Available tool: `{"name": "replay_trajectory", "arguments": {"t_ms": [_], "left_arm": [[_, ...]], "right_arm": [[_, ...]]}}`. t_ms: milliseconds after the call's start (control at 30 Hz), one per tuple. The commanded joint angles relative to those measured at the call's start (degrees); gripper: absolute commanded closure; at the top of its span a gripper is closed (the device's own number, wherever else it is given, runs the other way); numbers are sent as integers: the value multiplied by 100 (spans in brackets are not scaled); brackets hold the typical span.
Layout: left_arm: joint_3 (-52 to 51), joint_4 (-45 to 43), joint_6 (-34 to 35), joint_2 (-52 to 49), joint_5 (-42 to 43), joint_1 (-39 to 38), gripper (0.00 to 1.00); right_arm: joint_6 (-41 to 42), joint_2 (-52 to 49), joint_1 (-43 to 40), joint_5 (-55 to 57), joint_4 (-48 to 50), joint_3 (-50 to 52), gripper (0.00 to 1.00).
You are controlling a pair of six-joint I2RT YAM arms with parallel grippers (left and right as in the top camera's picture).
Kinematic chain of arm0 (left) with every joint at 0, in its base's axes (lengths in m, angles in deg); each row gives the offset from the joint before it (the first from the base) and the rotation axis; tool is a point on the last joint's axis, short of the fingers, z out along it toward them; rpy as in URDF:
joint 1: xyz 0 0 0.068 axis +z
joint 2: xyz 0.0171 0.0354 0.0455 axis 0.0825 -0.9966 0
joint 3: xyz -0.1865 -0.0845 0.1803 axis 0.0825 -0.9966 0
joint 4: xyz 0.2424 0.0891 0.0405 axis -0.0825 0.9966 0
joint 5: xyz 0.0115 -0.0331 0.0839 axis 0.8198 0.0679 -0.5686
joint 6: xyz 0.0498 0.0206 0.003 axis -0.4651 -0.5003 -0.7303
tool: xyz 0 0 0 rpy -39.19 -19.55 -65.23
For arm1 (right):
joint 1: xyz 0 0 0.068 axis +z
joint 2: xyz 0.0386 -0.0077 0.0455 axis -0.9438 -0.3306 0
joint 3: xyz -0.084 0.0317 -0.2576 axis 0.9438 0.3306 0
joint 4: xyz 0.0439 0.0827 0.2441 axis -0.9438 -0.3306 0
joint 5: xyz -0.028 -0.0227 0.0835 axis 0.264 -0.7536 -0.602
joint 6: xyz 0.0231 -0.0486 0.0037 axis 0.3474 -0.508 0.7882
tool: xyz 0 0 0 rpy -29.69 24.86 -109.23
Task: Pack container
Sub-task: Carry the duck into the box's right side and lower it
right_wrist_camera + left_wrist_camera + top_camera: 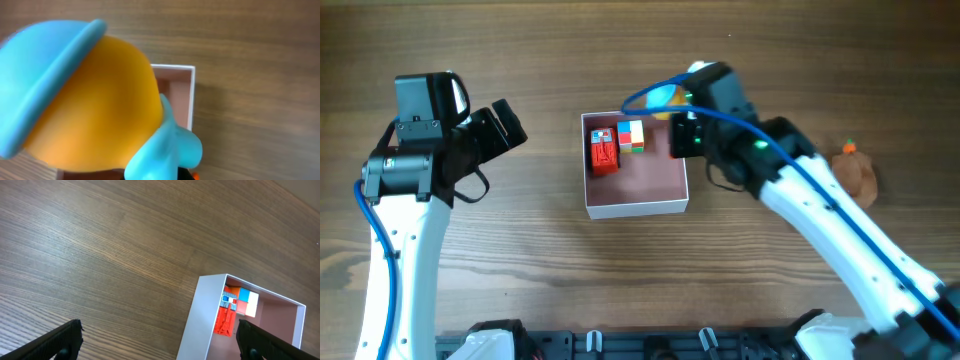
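My right gripper will next lower the yellow and blue toy toward the multicoloured block, into the far corner of the container beside it, where the pink bottom is empty.
The container is a shallow square box with white walls and a pink inside, at the table's middle. A red toy and a multicoloured block lie in its far left corner. My right gripper is at the container's far right corner, shut on a yellow and blue toy. That toy fills the right wrist view and hides the fingers; a container corner shows behind it. My left gripper is open and empty, left of the container. In the left wrist view the container shows at the lower right, by the right finger.
A brown lump with an orange bit lies on the wooden table at the far right, beside the right arm. A blue cable loops over the right wrist. A black rail runs along the table's front edge.
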Motion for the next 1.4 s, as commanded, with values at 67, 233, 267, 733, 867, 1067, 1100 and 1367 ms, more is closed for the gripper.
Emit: {"name": "replay_trajectory", "arguments": {"t_ms": [67,233,267,733,867,1067,1100,1367], "left_arm": [[11,4,-31,-33,68,39,1],[11,4,-31,-33,68,39,1],[11,4,-31,-37,68,39,1],[7,7,-31,-37,68,39,1],[7,4,-31,-37,68,39,1],[7,4,-33,-37,68,39,1],[7,4,-33,-37,66,39,1],[7,4,-33,-37,66,39,1]], "right_arm": [[590,-957,120,459,177,-44,96],[662,-1449,120,542,214,-44,96],[741,-1528,120,542,219,-44,96],[925,-1993,120,472,245,-44,95],[929,-2024,120,468,330,-44,90],[935,-2024,120,332,411,-44,64],[935,-2024,120,321,424,-44,62],[916,-2024,120,249,511,-44,52]]}}
